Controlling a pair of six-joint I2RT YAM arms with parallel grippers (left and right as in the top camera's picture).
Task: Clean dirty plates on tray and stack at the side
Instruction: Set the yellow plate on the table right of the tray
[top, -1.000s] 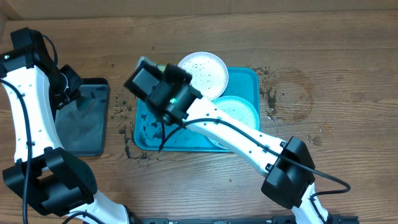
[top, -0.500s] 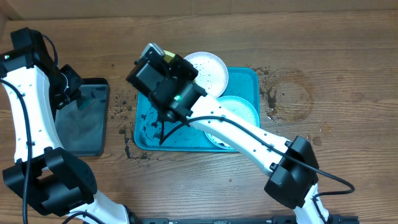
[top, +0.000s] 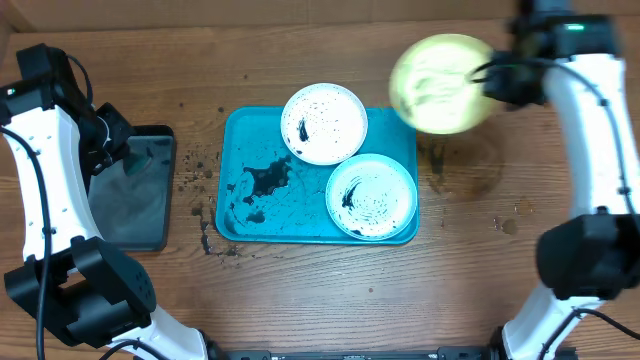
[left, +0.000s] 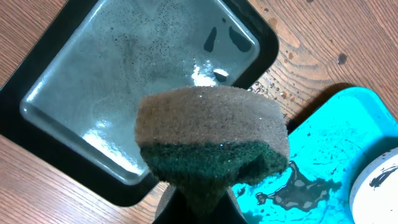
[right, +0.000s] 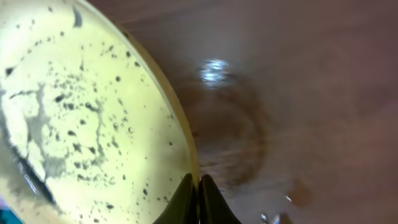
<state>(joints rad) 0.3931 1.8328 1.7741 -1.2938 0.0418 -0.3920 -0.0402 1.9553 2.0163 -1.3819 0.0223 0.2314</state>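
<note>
Next, the right gripper moves back and to the right in the overhead view. Then it lowers the yellow-green plate onto the round stain (top: 472, 167) (right: 225, 134), where the wood is free.
The turquoise tray (top: 240, 215) holds a white plate (top: 324, 123) at its back and a light aqua plate (top: 371, 196) at its front right, both speckled black. Black grime lies on the tray's left half. My right gripper (right: 198, 190) is shut on the rim of the yellow-green plate (top: 438, 83), which hangs blurred in the air above the table, right of the tray; it also shows in the right wrist view (right: 81, 118). My left gripper (left: 199, 208) is shut on a brown and green sponge (left: 211, 140), above the black tray's right edge.
A black tray with grey inside (top: 135, 190) holding water stands left of the turquoise tray; it also shows in the left wrist view (left: 124, 81). Drops of water are scattered on the wood around the turquoise tray. A round stain (top: 470, 155) marks the table at right.
My right arm has swung from over the tray's left half to the far right, carrying the yellow-green plate along. The left arm has not moved.
</note>
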